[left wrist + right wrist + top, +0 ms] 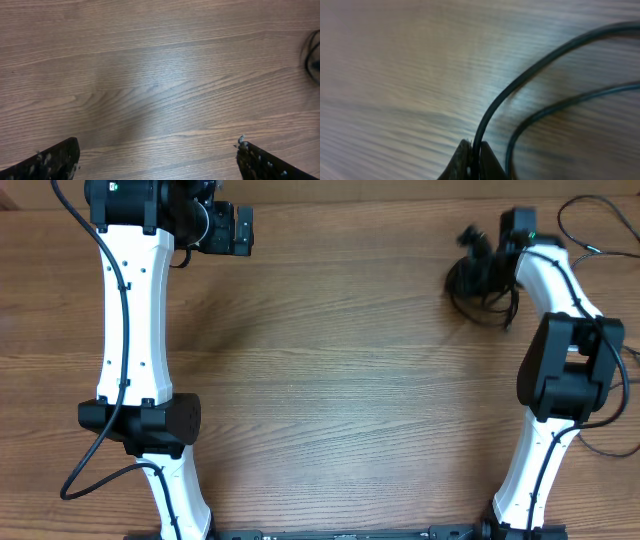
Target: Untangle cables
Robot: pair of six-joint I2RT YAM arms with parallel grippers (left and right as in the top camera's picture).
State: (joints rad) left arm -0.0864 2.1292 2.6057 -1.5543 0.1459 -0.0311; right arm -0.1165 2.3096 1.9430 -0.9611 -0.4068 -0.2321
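Observation:
The robot's right gripper needs to rise high above the table next and only then let go of the cable, because it still holds the cable low over the table.
A looped black cable hangs from my right gripper above the wooden table at the far right. My right gripper (487,255) is holding the looped black cable. In the right wrist view its jaws (474,150) are shut on one black cable strand (530,72), which curves up and to the right; a second thinner strand (555,106) loops beside it. My left gripper (243,230) is at the far left, open and empty; its two fingertips show at the bottom corners of the left wrist view (157,150). A bit of the looped black cable shows at that view's right edge (312,55).
Thin black wires (600,225) run along the table's far right edge and behind the right arm (570,360). The left arm (135,330) stretches along the left side. Bare wooden tabletop (340,360) lies between the arms.

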